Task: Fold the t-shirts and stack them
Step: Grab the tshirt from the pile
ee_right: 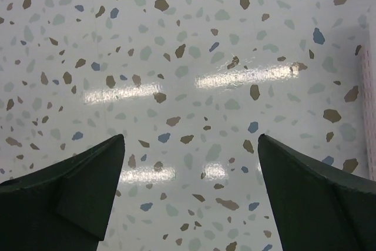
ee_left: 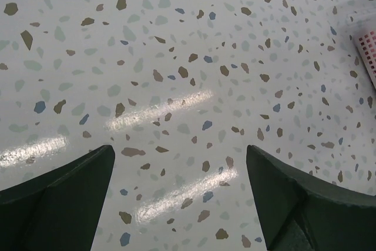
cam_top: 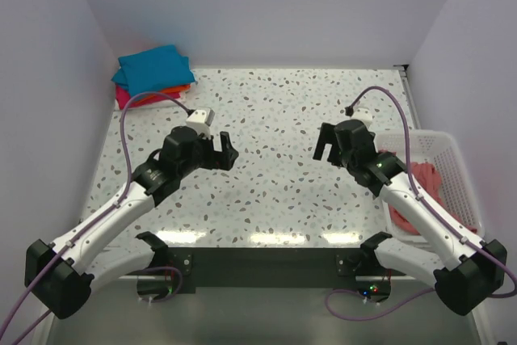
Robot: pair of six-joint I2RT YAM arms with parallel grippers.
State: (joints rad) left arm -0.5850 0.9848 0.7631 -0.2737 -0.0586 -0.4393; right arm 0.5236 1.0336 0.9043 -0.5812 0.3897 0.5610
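Note:
I will move my right gripper over the basket's rim and down onto the crumpled salmon-pink t-shirt, because it lies lower and to the gripper's right in the top view.
A stack of folded t-shirts sits at the far left corner, a teal-blue one (cam_top: 153, 66) on top of an orange one (cam_top: 174, 88) and a magenta-pink one (cam_top: 123, 99). A crumpled salmon-pink t-shirt (cam_top: 424, 191) lies in the white mesh basket (cam_top: 452, 151) at the right. My left gripper (cam_top: 224, 149) is open and empty above the bare table, left of centre. My right gripper (cam_top: 325, 145) is open and empty above the table, right of centre, just left of the basket. Both wrist views show only speckled tabletop between the open fingers (ee_left: 64, 198) (ee_right: 76, 195).
The speckled table (cam_top: 275, 119) is walled in by white panels at the back and both sides. A corner of the basket shows in the left wrist view (ee_left: 367, 48), and its edge shows in the right wrist view (ee_right: 370, 110). Purple cables loop over both arms.

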